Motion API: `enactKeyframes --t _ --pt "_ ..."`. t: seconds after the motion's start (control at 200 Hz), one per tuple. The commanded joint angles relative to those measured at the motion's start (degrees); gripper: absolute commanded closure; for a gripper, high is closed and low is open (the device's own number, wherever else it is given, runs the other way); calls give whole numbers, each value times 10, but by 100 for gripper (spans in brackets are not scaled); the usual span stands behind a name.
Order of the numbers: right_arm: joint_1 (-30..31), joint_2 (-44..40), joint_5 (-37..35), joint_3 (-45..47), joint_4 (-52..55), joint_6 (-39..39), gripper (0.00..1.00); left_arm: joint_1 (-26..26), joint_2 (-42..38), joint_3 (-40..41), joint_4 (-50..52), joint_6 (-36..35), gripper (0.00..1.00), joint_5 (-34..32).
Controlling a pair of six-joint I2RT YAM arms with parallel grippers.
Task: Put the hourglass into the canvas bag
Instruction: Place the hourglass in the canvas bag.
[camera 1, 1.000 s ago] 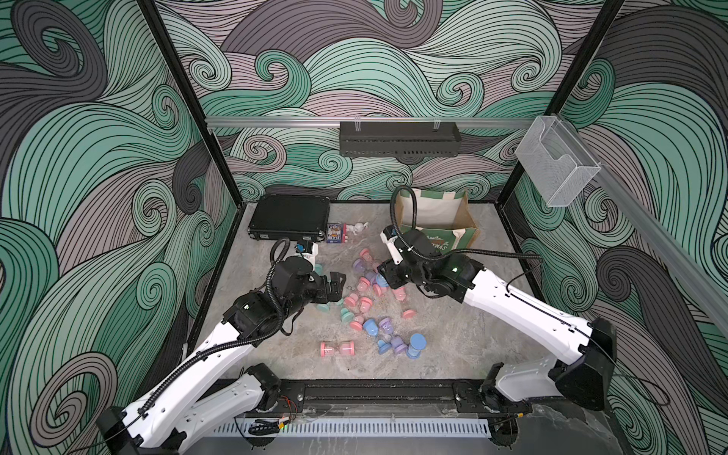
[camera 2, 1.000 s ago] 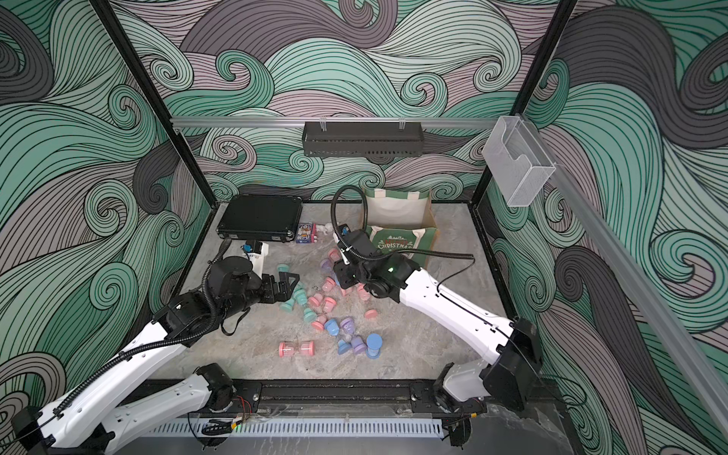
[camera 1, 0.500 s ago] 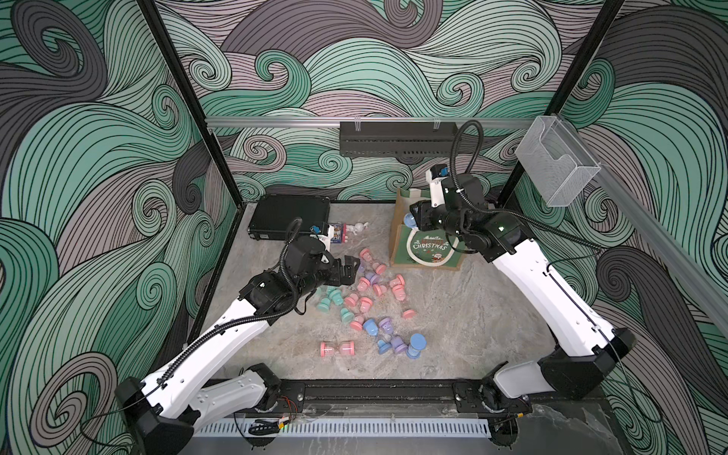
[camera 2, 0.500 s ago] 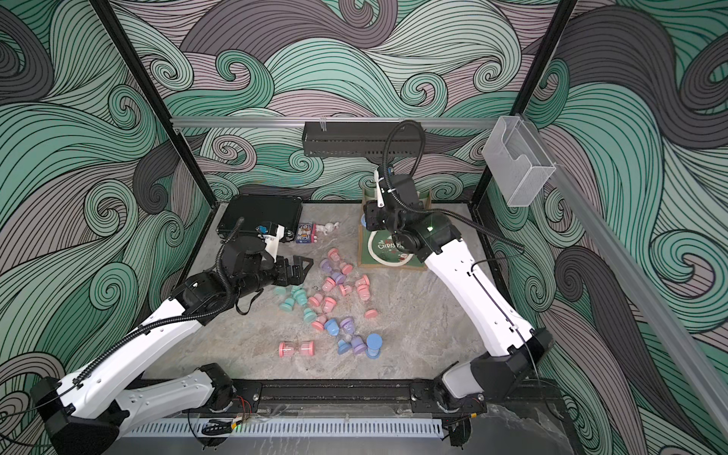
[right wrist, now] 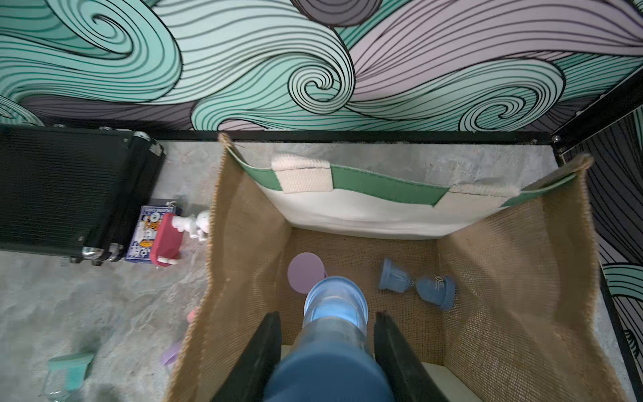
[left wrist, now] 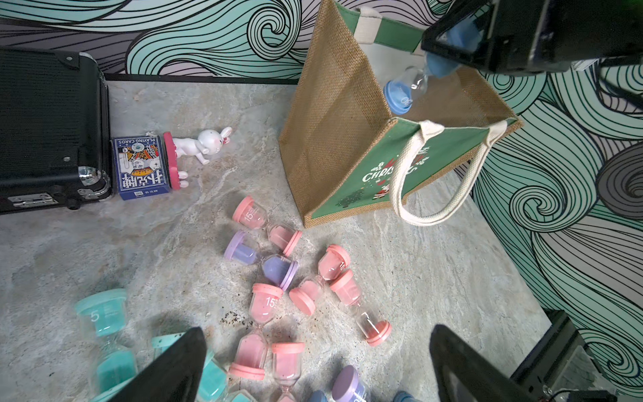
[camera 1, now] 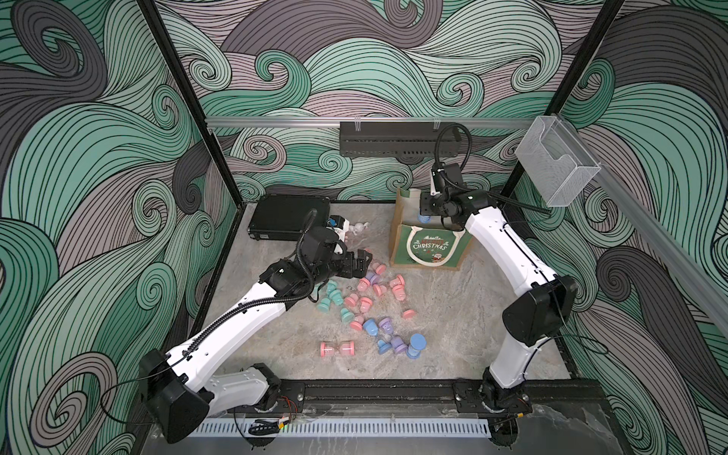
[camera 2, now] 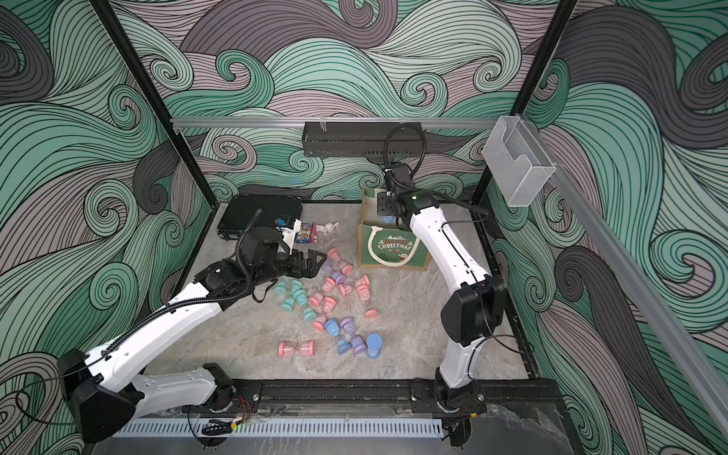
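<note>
The blue hourglass already points at the canvas bag's bottom inside, so my right gripper will move down through the canvas bag's opening and release it.
The canvas bag stands open at the back right, with a green "Christmas" front, tan sides and white handles. My right gripper hangs over its mouth, shut on a blue hourglass that points down into the bag; the same blue hourglass shows in both top views. On the bag's floor lie another blue hourglass and a purple one. My left gripper is open, high over the loose pile of pink, purple, teal and blue hourglasses, with nothing between its fingers.
A flat black hard case lies at the back left, with a pack of playing cards and a white rabbit figurine beside it. A clear holder hangs on the right rail. One pink hourglass lies apart near the front.
My right arm has lifted the blue hourglass from the pile and carried it back over the bag's mouth. My left arm has reached forward towards the pile.
</note>
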State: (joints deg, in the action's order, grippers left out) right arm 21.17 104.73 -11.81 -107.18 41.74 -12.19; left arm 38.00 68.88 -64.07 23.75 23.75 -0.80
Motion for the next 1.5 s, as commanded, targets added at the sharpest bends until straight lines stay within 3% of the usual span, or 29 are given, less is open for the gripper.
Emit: enactKeyframes --t 0.0,0.415,0.836,0.941,1.171,1.496 --pt "-7 20 6 -17 -16 5 78 -4 13 -30 -28 -13 1 10" --pt "-36 67 45 48 -73 -13 77 -4 45 -37 -41 -6 1 19" --pt "-38 92 44 79 -107 -9 69 -4 48 -40 -46 2 2 25" --pt "-38 94 43 79 -108 -5 64 -4 45 -40 -48 5 1 27" --pt "-38 59 41 81 -110 1 44 -4 42 -42 -47 4 1 26" --pt "-37 -11 75 76 -90 -7 27 -4 35 -51 -37 14 1 24"
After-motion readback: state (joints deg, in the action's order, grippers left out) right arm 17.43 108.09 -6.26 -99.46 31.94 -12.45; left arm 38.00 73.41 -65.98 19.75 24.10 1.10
